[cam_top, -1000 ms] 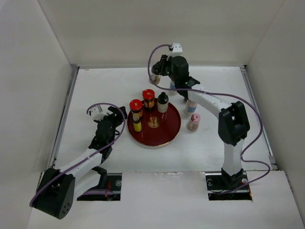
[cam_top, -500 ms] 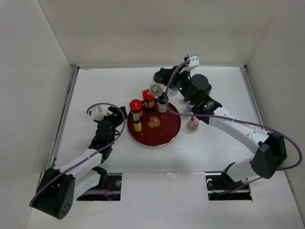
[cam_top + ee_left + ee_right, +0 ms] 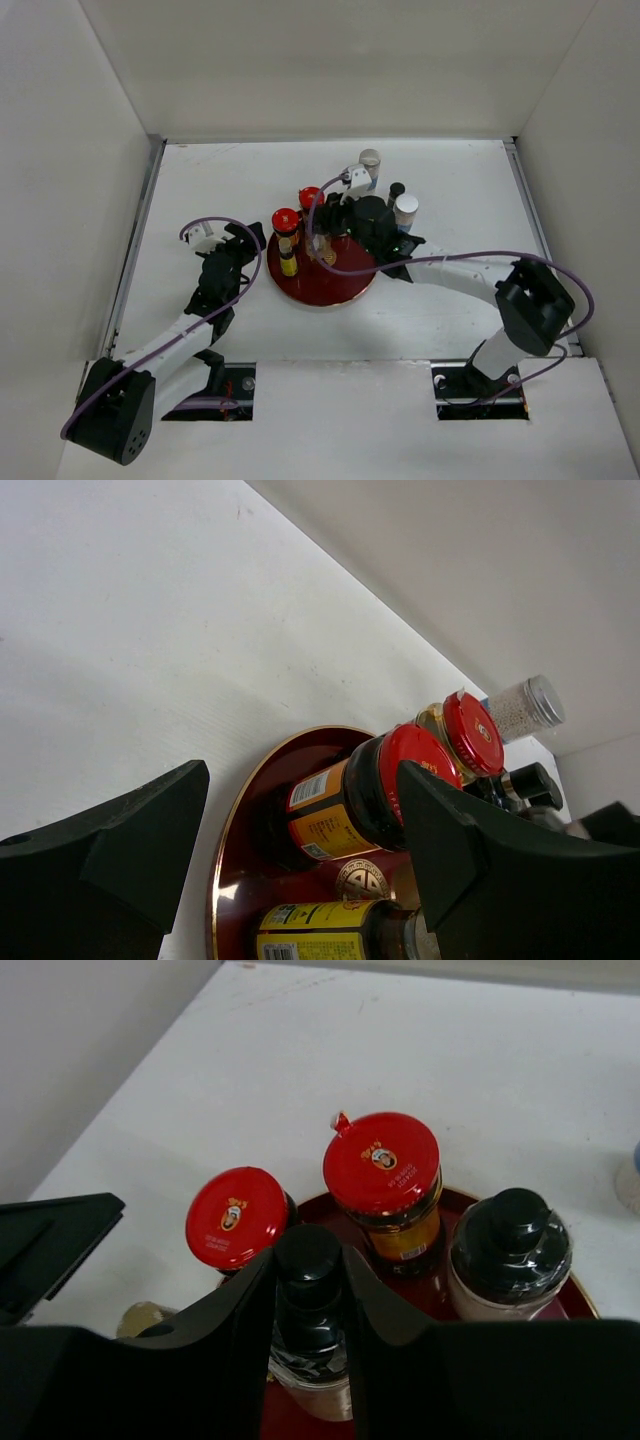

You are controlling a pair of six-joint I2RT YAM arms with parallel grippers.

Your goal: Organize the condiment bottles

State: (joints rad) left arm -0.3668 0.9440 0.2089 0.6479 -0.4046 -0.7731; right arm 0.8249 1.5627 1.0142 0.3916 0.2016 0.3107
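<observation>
I should lower the black-capped bottle with my right gripper onto bare plate next to the yellow-labelled bottle and the red-capped jars. Then I should release the bottle's neck.
The round dark red plate (image 3: 335, 287) carries two red-capped jars (image 3: 286, 220) (image 3: 310, 196) and a yellow-labelled bottle (image 3: 288, 263). My right gripper (image 3: 319, 209) reaches over the plate and is shut on the neck of a black-capped bottle (image 3: 308, 1300), upright in front of the red-capped jars (image 3: 238, 1217) (image 3: 382, 1165). I cannot tell whether it touches the plate. A second black-capped bottle (image 3: 510, 1250) stands beside it. My left gripper (image 3: 300, 865) is open and empty at the plate's left rim (image 3: 225, 850), facing the jars. The pink bottle is hidden.
Behind the plate stand a silver-capped shaker (image 3: 370, 160), a small dark-capped bottle (image 3: 397, 189) and a silver-capped white bottle (image 3: 405, 209). White walls close in the table on three sides. The right arm (image 3: 450, 268) lies across the plate's right side.
My right gripper has carried the black-capped bottle from the back of the table down over the plate. The left arm has stayed in place.
</observation>
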